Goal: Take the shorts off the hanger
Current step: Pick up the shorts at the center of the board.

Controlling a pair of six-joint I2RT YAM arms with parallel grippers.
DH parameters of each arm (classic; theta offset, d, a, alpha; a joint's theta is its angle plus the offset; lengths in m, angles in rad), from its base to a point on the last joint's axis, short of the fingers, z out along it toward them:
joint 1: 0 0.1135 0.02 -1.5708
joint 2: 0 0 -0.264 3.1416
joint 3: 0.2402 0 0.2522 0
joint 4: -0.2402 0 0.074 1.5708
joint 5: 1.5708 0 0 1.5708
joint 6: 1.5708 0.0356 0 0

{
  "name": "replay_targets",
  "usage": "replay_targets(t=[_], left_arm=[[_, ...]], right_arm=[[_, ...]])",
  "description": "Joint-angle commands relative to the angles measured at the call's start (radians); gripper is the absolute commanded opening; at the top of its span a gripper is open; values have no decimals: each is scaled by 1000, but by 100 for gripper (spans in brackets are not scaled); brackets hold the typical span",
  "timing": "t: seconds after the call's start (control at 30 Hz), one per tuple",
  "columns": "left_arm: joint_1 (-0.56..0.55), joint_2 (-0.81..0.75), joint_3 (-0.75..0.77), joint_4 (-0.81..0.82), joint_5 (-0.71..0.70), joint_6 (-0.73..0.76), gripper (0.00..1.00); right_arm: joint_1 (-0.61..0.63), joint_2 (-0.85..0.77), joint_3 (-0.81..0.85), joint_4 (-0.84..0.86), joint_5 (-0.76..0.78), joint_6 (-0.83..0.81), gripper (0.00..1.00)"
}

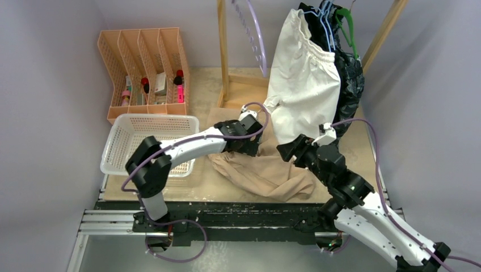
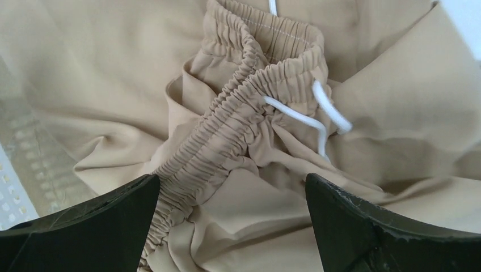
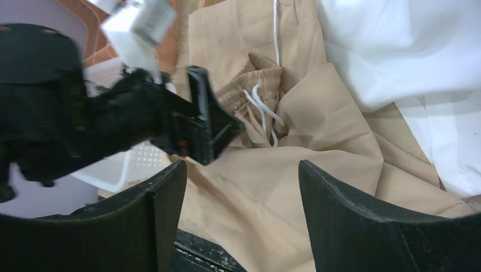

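Note:
The gathered waistband is below the robot's left gripper, beside the white drawstring. The gripper should next lower its open fingers to both sides of the waistband and close where it bunches into a fold.
The tan shorts lie crumpled on the table, off any hanger. Their elastic waistband and white drawstring show in the left wrist view. My left gripper is open and empty just above the waistband. My right gripper is open and empty over the tan fabric, close to the left gripper. The white shorts hang from a hanger on the rack, and show in the right wrist view. The black shorts hang behind them. A dark blue pair barely shows at the top.
A wooden rack stands at the back with an empty pale hanger and a green hanger. A white mesh basket sits at the left. An orange divided organizer stands behind it.

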Motion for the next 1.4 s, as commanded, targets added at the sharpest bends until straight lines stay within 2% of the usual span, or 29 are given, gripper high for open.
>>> replay_targets(t=[0.0, 0.07, 0.17, 0.27, 0.33, 0.4, 0.43, 0.57, 0.6, 0.83, 0.93, 1.03, 1.17, 1.3, 1.37], left_arm=[[-26, 88, 45, 39, -41, 69, 100], [-38, 162, 55, 31, -57, 60, 100], [-72, 261, 43, 18, -153, 34, 100], [-83, 337, 2, 32, -173, -16, 98], [-91, 368, -54, 85, -168, -41, 81], [-93, 391, -114, 113, -169, -92, 55], [-97, 391, -143, 122, -171, -117, 46], [-119, 303, -244, 167, -180, -180, 13], [-121, 265, -253, 167, -189, -186, 0], [-123, -64, -183, 2, -344, -143, 0], [-121, -217, -161, -13, -400, -124, 0], [-120, -340, -159, 9, -391, -106, 0], [-122, -415, -135, -21, -389, -124, 0], [-121, -470, -164, -79, -476, -167, 0], [-115, -496, -177, -98, -513, -195, 0]], right_arm=[[2, -35, -19, -4, 30, 30, 74], [2, -27, -21, -11, 31, 30, 74], [3, 2, -11, -12, 28, 30, 75], [2, 28, 7, -36, 73, 39, 75], [2, 38, 23, -47, 105, 36, 74], [2, 42, 39, -62, 128, 41, 74], [2, 42, 46, -73, 139, 44, 74], [2, 32, 51, -78, 162, 57, 74], [2, 31, 46, -70, 158, 61, 74], [2, 51, 35, -5, 118, 58, 74], [2, 68, 32, 24, 96, 60, 74], [2, 86, 29, 61, 73, 58, 74], [2, 111, 35, 88, 52, 47, 74], [2, 152, 23, 265, -195, -83, 75], [2, 217, 28, 334, -348, -106, 70]])
